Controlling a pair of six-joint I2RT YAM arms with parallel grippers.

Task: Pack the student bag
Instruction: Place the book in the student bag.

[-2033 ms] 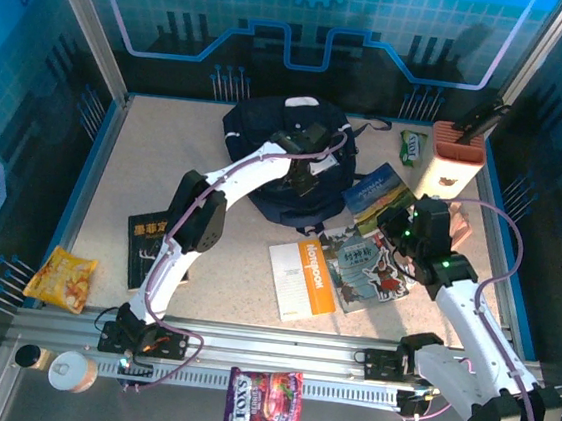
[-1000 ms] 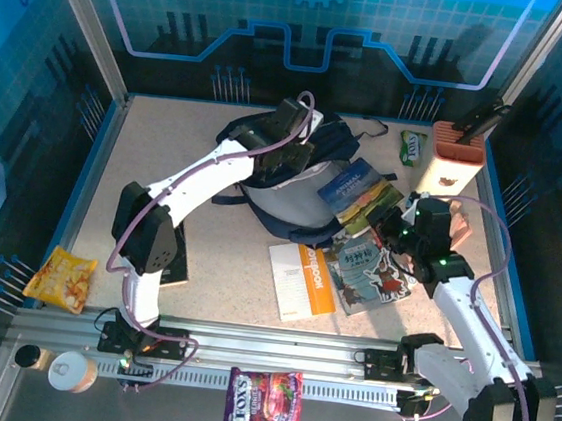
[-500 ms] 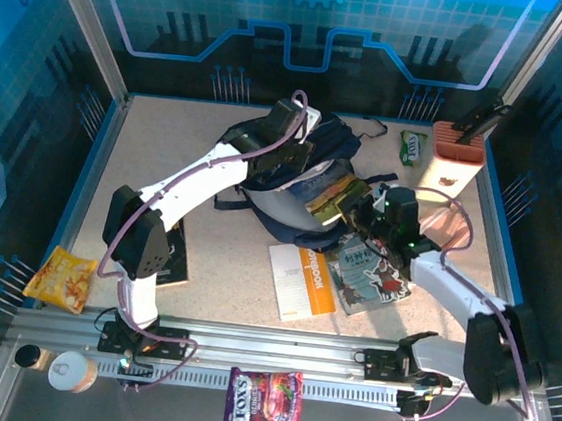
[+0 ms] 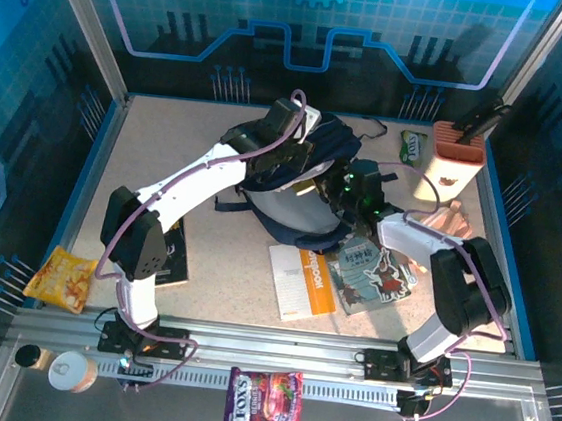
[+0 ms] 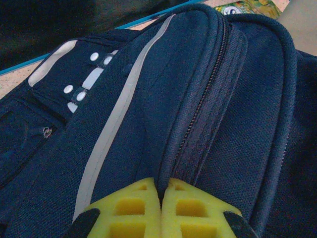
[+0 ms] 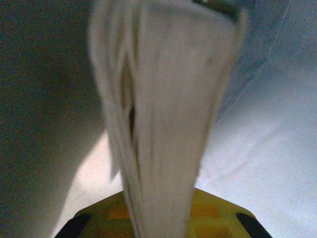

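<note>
My left gripper holds the student bag's navy fold. The book sits inside the bag's pale lining, so next I should pull the fold to the left, away from my right gripper, and let go of it.
The student bag (image 4: 280, 202), dark navy with a pale lining, lies at the back middle of the table with its mouth held open. My left gripper (image 4: 302, 154) is shut on a fold of navy fabric beside the zipper (image 5: 198, 124); its yellow fingertips (image 5: 133, 208) pinch that fold of the student bag (image 5: 148, 99). My right gripper (image 4: 335, 189) sits at the bag's mouth, shut on a book (image 6: 163, 99) seen edge-on, pages fanned. The pale lining (image 6: 267, 148) surrounds the book.
On the table near the bag lie an orange notebook (image 4: 302, 281) and an illustrated book (image 4: 375, 271). A black book (image 4: 174, 252) lies left, a yellow snack bag (image 4: 61, 278) front left. A pen holder (image 4: 450, 163) and green pack (image 4: 411, 147) stand back right. A purple candy bag (image 4: 263, 403) rests on the rail.
My right gripper has carried the book leftward from the table's right side into the bag's mouth. My left gripper lifted the bag's flap and now holds it steady.
</note>
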